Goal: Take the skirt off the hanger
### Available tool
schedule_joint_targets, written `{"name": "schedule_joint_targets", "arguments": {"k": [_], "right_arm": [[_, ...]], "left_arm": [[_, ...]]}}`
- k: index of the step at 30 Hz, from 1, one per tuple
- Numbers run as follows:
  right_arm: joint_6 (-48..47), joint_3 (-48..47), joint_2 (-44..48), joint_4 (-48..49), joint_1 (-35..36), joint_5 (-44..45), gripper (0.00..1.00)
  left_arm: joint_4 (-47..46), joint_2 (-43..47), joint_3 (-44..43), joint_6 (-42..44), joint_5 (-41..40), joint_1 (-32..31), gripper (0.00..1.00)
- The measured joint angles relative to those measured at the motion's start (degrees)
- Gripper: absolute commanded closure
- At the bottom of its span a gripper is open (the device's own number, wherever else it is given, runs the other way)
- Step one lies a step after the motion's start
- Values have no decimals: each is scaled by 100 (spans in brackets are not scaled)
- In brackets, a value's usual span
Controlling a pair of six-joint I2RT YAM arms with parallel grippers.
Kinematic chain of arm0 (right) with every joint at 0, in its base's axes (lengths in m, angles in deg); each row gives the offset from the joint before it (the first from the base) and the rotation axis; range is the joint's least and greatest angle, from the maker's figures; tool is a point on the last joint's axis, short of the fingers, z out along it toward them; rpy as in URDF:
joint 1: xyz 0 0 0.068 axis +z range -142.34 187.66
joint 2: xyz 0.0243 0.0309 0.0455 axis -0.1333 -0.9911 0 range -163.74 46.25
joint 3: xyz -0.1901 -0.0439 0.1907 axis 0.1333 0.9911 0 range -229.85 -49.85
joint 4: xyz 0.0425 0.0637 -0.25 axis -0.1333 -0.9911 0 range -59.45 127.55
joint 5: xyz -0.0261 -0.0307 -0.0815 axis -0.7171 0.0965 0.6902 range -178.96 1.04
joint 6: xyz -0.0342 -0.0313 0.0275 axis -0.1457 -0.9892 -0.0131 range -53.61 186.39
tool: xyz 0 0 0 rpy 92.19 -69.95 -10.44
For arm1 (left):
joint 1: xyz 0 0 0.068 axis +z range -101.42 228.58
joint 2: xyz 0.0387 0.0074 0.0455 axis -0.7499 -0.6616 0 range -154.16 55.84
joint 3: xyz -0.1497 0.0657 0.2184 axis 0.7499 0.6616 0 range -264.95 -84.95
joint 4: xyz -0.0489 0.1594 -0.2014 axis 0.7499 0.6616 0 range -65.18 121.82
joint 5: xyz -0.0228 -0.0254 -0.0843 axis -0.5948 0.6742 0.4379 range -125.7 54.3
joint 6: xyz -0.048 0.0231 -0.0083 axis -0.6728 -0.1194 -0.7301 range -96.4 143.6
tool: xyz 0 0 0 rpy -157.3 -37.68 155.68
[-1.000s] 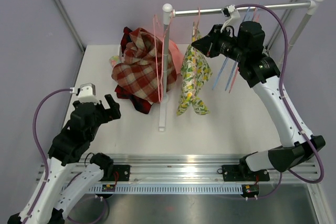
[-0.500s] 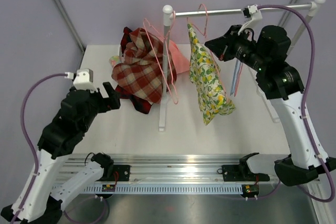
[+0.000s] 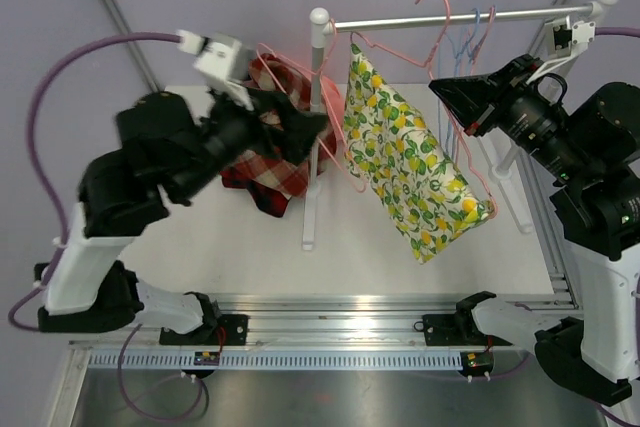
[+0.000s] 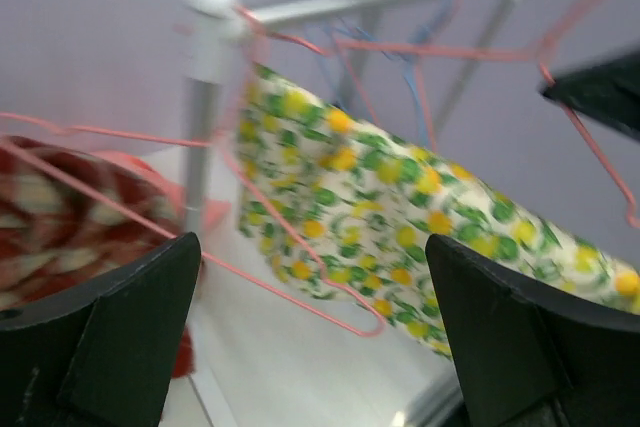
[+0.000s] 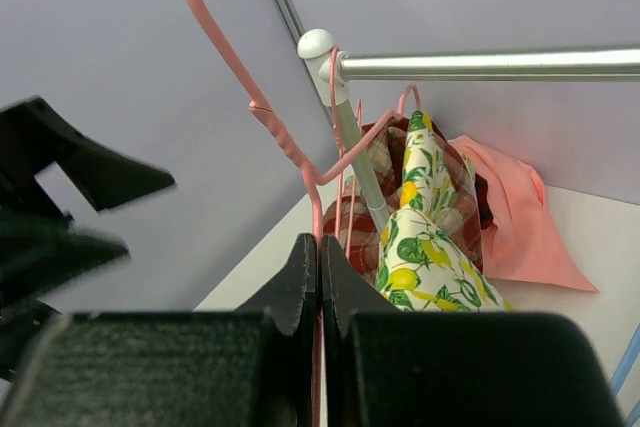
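Note:
Next, my left gripper moves down and back from the post, turning toward the skirt's near lower end (image 3: 452, 229) (image 4: 598, 283), onto the fold where cloth hangs below the hanger.
The lemon-print skirt (image 3: 412, 169) hangs stretched along a tilted pink wire hanger (image 3: 437, 9), right of the rack post. My right gripper (image 3: 437, 91) is shut on the hanger's neck, seen close in the right wrist view (image 5: 318, 259), with the hanger (image 5: 218, 35) rising above the jaws and the skirt (image 5: 430, 262) behind. My left gripper (image 3: 302, 127) is raised beside the post, open and empty, just left of the skirt. In the left wrist view the skirt (image 4: 400, 197) and a pink hanger loop (image 4: 345, 319) lie ahead of the gripper (image 4: 310, 347), apart from it.
A silver rail (image 3: 400, 21) on a white post (image 3: 314, 137) crosses the back. Blue hangers (image 3: 470, 35) and more pink hangers (image 3: 335, 162) hang there. A red plaid cloth (image 3: 268, 159) lies behind the post, and a pink cloth (image 5: 520, 227) beside it.
My left arm has risen and swung right to the post, near the skirt. My right arm has moved right and up, pulling the hanger so the skirt stretches out slantwise.

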Motion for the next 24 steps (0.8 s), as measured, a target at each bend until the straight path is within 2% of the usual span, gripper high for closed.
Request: {"name": "schedule_joint_targets", "arguments": {"k": [4, 8, 12, 16, 24], "right_arm": [[9, 0, 20, -188, 0, 127, 100], [9, 0, -44, -413, 0, 372, 100], [33, 13, -57, -597, 0, 621, 100], [125, 136, 15, -592, 0, 778, 100], [393, 221, 125, -573, 0, 909, 100]], "left_arm": [[-459, -529, 721, 151, -151, -1283, 1], [-920, -927, 1757, 90, -269, -2240, 1], [-1320, -1080, 2326, -48, -334, -2953, 1], [-1814, -1128, 2367, -140, -400, -3209, 1], [-2756, -1530, 2494, -144, -719, -3233, 1]]}}
